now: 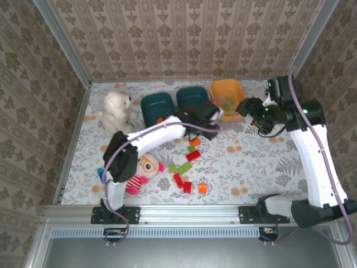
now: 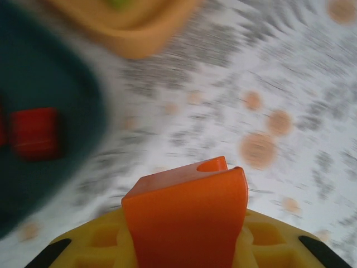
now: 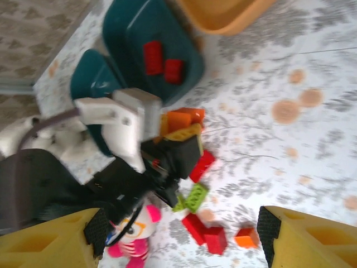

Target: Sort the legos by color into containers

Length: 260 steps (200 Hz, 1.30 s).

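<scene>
Orange already shows in the teal bin nearest the plush dog, so my left gripper will swing over there next, lower inside and release the orange lego.
My left gripper [image 1: 213, 115] is shut on an orange lego [image 2: 187, 206], held above the floral table beside the middle teal bin [image 1: 189, 92]. That bin holds two red legos [image 3: 162, 58]. The orange bin [image 1: 226, 85] stands just right of it with something lime green inside. The left teal bin [image 1: 150, 101] stands further left. Several loose red, orange and lime green legos [image 1: 189, 167] lie in the table's middle. Near the orange bin's right side hovers my right gripper [image 1: 249, 108], open with nothing between its fingers [image 3: 279, 234].
A white plush dog [image 1: 117, 109] sits at the back left. The pink striped doll [image 1: 142, 170] lies under the left arm's elbow. Patterned walls enclose the table on three sides. Bare floral tabletop [image 1: 262, 162] lies on the right.
</scene>
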{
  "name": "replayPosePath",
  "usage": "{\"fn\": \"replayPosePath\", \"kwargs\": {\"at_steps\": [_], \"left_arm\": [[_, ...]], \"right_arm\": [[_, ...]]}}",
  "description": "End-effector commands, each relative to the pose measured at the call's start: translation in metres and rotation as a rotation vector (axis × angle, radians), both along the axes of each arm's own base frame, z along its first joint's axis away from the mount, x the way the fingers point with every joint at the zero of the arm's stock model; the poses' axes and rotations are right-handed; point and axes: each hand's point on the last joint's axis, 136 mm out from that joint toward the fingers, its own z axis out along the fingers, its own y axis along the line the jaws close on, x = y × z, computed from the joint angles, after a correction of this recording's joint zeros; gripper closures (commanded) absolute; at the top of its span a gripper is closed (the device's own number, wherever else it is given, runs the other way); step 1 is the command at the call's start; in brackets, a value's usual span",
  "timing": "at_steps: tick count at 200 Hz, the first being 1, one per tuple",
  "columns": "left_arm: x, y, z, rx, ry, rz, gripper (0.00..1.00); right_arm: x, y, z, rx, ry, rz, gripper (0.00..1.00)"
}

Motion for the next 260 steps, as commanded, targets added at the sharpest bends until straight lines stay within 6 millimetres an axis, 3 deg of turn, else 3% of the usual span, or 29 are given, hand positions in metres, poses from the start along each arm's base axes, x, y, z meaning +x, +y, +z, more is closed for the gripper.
{"fn": "replayPosePath", "kwargs": {"at_steps": [1, 42, 67, 81, 88, 129, 154, 188, 209, 232, 260], "left_arm": [[0.034, 0.064, 0.002, 0.037, 0.032, 0.206, 1.00], [0.097, 0.164, -0.016, 0.077, 0.092, 0.479, 1.00], [0.132, 0.198, -0.026, 0.072, 0.113, 0.582, 1.00], [0.147, 0.201, -0.034, 0.054, 0.128, 0.610, 0.99], [0.162, 0.216, -0.038, 0.041, 0.133, 0.652, 0.99], [0.197, 0.207, -0.071, -0.027, 0.233, 0.681, 0.91], [0.202, 0.205, -0.088, -0.066, 0.303, 0.712, 0.85], [0.199, 0.203, -0.093, -0.087, 0.331, 0.708, 0.70], [0.194, 0.205, -0.088, -0.085, 0.334, 0.706, 0.58], [0.191, 0.207, -0.070, -0.111, 0.309, 0.710, 0.45], [0.185, 0.208, -0.043, -0.141, 0.274, 0.707, 0.38]], "right_arm": [[0.027, 0.043, 0.005, 0.111, -0.039, 0.166, 0.27], [0.046, 0.106, -0.036, 0.073, 0.049, 0.379, 0.27], [0.048, 0.138, -0.064, 0.078, 0.089, 0.439, 0.27], [0.049, 0.153, -0.077, 0.082, 0.105, 0.461, 0.27], [0.050, 0.159, -0.081, 0.085, 0.111, 0.468, 0.27], [0.051, 0.172, -0.095, 0.083, 0.145, 0.496, 0.27], [0.051, 0.169, -0.105, 0.044, 0.165, 0.510, 0.27], [0.040, 0.153, -0.132, -0.059, 0.227, 0.512, 0.28], [0.035, 0.150, -0.144, -0.090, 0.251, 0.523, 0.28], [0.029, 0.149, -0.152, -0.143, 0.261, 0.543, 0.28], [0.021, 0.149, -0.163, -0.223, 0.269, 0.582, 0.28]]}}
